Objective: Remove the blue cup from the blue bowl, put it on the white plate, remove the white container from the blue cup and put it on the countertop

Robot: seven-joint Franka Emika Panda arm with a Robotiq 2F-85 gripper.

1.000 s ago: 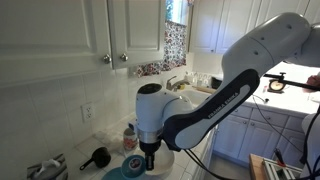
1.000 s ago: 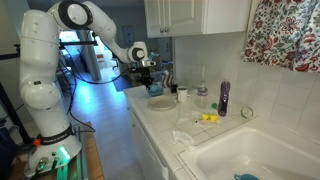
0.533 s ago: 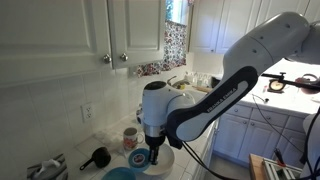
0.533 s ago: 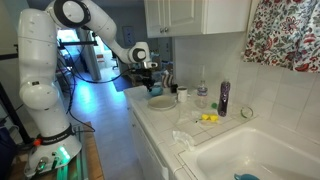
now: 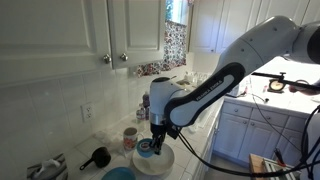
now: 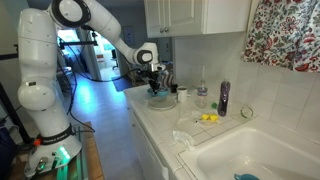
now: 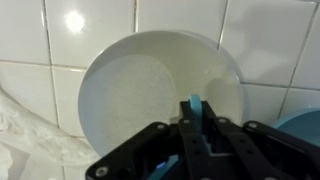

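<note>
Next, my gripper lowers until the cup [image 5: 147, 150] stands on the white plate and lets go, since the plate is empty below my gripper and the held cup.
My gripper [image 5: 155, 138] is shut on the rim of the light-blue cup [image 5: 147, 150] and holds it just above the white plate [image 5: 163, 163]. In the wrist view the jaws [image 7: 193, 120] pinch a thin blue edge of the cup [image 7: 192, 102], with the plate [image 7: 140, 90] right below on the white tiled countertop [image 7: 40, 40]. The teal-blue bowl [image 5: 117, 174] sits beside the plate; its edge shows in the wrist view [image 7: 306, 125]. The white container is hidden. In an exterior view the gripper [image 6: 155, 86] hangs over the plate [image 6: 163, 103].
A white mug with a reddish pattern [image 5: 130, 138] stands by the tiled wall behind the plate. A black utensil [image 5: 97, 157] lies near the bowl. A purple bottle [image 6: 223, 97], small yellow items [image 6: 208, 118] and a sink [image 6: 250, 155] lie farther along the counter.
My gripper has carried the blue cup sideways from above the blue bowl to over the white plate and lowered it slightly.
</note>
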